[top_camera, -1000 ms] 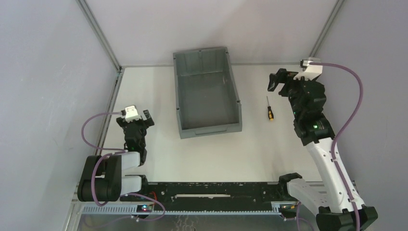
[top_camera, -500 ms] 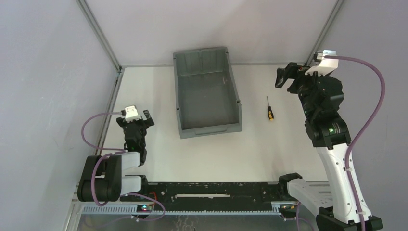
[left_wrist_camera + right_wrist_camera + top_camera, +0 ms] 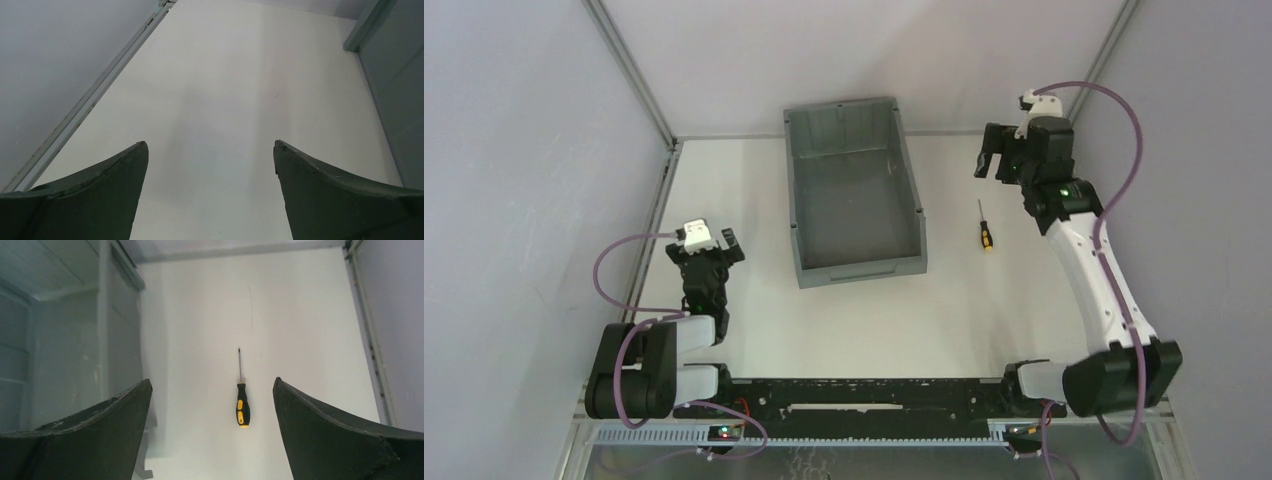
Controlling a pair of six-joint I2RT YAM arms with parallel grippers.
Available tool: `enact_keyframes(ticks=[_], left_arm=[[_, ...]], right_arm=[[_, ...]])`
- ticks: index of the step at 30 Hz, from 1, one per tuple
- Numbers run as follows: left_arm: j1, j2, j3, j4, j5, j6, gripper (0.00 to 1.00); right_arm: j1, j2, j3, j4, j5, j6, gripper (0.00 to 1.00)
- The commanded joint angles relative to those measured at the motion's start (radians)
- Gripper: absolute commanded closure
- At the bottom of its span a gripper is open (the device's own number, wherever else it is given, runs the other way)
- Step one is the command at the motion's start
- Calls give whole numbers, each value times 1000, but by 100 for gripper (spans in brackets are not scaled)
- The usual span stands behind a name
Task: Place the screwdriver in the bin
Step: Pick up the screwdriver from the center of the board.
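Observation:
My right gripper will next go down onto the screwdriver's black and yellow handle (image 3: 986,236) (image 3: 242,405) well below it, because the handle already lies lengthwise beneath the gap between the open fingers.
The small screwdriver (image 3: 985,228), black and yellow handle with a thin shaft, lies flat on the white table just right of the grey bin (image 3: 796,190). In the right wrist view the screwdriver (image 3: 242,402) lies between my open fingers, well below them, with the bin's wall (image 3: 107,335) at the left. My right gripper (image 3: 992,162) is open and empty, raised high above the screwdriver, over the right part of the table. My left gripper (image 3: 717,250) is open and empty, low over the table left of the bin.
The bin's outer wall (image 3: 400,100) shows at the right edge of the left wrist view. Grey enclosure walls with metal frame rails (image 3: 632,70) close in the table at left, back and right. A black rail (image 3: 854,395) runs along the near edge.
My right arm has stretched out and swung its gripper back and leftward, now high above the screwdriver. The left arm and the screwdriver have not moved.

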Motion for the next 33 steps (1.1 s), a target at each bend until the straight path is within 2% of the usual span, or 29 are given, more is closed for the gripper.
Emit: enact_keyframes(ticks=[1,14,23,30,33], left_arm=[[-5,-9,33,31,-12,24,0],[-5,-8,33,31,-12,24,0],[-5,-8,33,31,-13,24,0],[-5,-8,34,31,-13,24,0],[-5,-8,33,31,-12,24,0]], right_arm=[[-21,102,30,-10,-28,-31,0],[-56,460,18,-18,-43,-34,3],[-74,603,-24,13,-75,-16,8],[-98,689,-40,12,-101,-17,23],[-104,706,-44,13,-102,-14,39]])
